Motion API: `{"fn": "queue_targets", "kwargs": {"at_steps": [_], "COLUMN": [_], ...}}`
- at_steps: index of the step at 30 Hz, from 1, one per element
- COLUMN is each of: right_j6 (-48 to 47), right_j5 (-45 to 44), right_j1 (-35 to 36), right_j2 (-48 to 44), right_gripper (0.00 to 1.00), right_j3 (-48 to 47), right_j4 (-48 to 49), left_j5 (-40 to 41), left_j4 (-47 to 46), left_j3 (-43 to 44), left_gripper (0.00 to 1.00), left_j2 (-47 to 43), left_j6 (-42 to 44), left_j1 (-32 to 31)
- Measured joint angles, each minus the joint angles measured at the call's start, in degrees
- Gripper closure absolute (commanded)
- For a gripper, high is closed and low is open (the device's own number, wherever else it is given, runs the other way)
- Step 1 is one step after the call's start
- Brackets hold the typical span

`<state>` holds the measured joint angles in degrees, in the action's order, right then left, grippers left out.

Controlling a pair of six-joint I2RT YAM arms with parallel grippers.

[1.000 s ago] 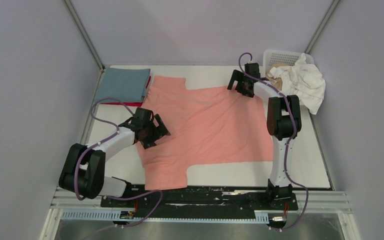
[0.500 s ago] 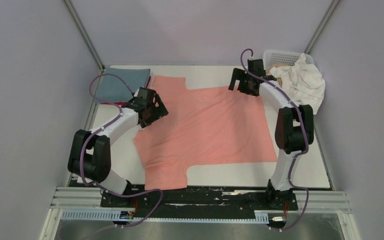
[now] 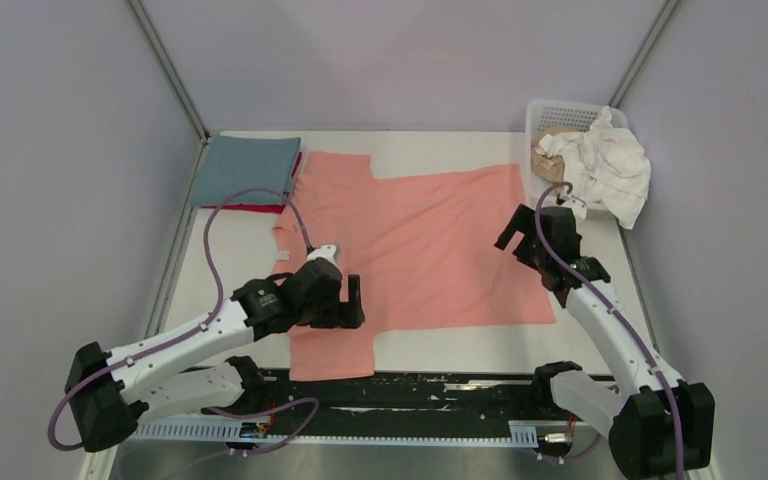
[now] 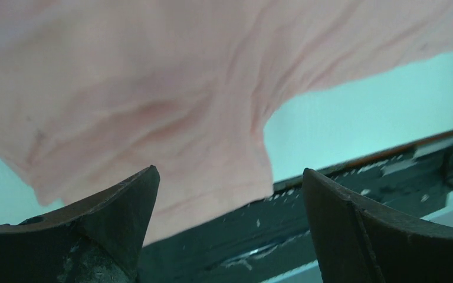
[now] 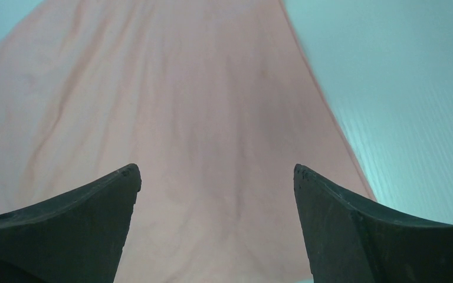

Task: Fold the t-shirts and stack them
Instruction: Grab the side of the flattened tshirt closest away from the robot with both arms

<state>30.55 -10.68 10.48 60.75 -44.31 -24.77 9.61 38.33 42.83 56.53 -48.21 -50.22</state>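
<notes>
Next, my left gripper moves back and down onto the cuff edge of the t-shirt's near sleeve (image 3: 330, 376) (image 4: 207, 216), since that edge lies below it and back toward the black bar.
A salmon pink t-shirt (image 3: 415, 235) lies spread flat across the middle of the table, collar to the left and hem to the right. My left gripper (image 3: 356, 303) hovers open over its near sleeve (image 4: 153, 118), by the table's front edge, with nothing between the fingers (image 4: 118, 203). My right gripper (image 3: 516, 243) is open above the shirt's right hem area (image 5: 183, 118), also holding nothing. A folded grey-blue t-shirt (image 3: 245, 168) rests on a red one (image 3: 255, 207) at the far left. A white t-shirt (image 3: 608, 165) and a tan one (image 3: 550, 140) hang crumpled in the basket.
The white lattice basket (image 3: 560, 108) stands at the far right corner. A black rail (image 4: 307, 206) runs along the table's front edge just past the near sleeve. Bare white table (image 5: 401, 106) shows to the right of the shirt's hem.
Both arms have drawn back toward the near side. The left gripper went from the shirt's collar to the near sleeve. The right gripper left the far right corner for the right hem.
</notes>
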Motion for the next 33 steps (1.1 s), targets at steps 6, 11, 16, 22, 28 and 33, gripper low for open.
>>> {"fn": "queue_targets", "kwargs": {"at_steps": [6, 11, 16, 22, 28, 33], "right_j6": [4.26, 5.18, 6.82, 8.83, 11.32, 15.96], "right_j5": [-4.33, -5.88, -6.86, -7.76, -8.09, -7.52], "right_j1": [-0.31, -0.33, -0.35, -0.39, -0.39, -0.39], "right_j2": [-9.94, -13.35, -14.47, -16.22, -23.02, -26.05], "right_gripper": [0.00, 0.00, 0.00, 0.00, 0.00, 0.04], "right_j3": [8.79, 10.29, 12.44, 13.64, 15.17, 17.49], "right_j4": [-1.99, -1.77, -1.95, -4.63, -8.50, -13.07], "left_j5": [-0.92, -1.14, -3.04, -1.27, -0.87, -0.59], "left_j4": [9.29, 11.67, 10.05, 7.63, 7.30, 8.09], "left_j3": [-8.13, -9.53, -14.73, -16.09, -15.37, -14.80], "left_gripper": [0.14, 0.35, 0.37, 0.54, 1.00, 1.00], "left_j2": [-0.81, 0.13, 1.25, 3.26, 5.60, 5.81], "left_j6": [-9.31, -14.67, -18.62, -21.77, -22.97, -23.08], "left_j1": [-11.28, -12.81, -12.98, -13.07, -13.42, -13.46]}}
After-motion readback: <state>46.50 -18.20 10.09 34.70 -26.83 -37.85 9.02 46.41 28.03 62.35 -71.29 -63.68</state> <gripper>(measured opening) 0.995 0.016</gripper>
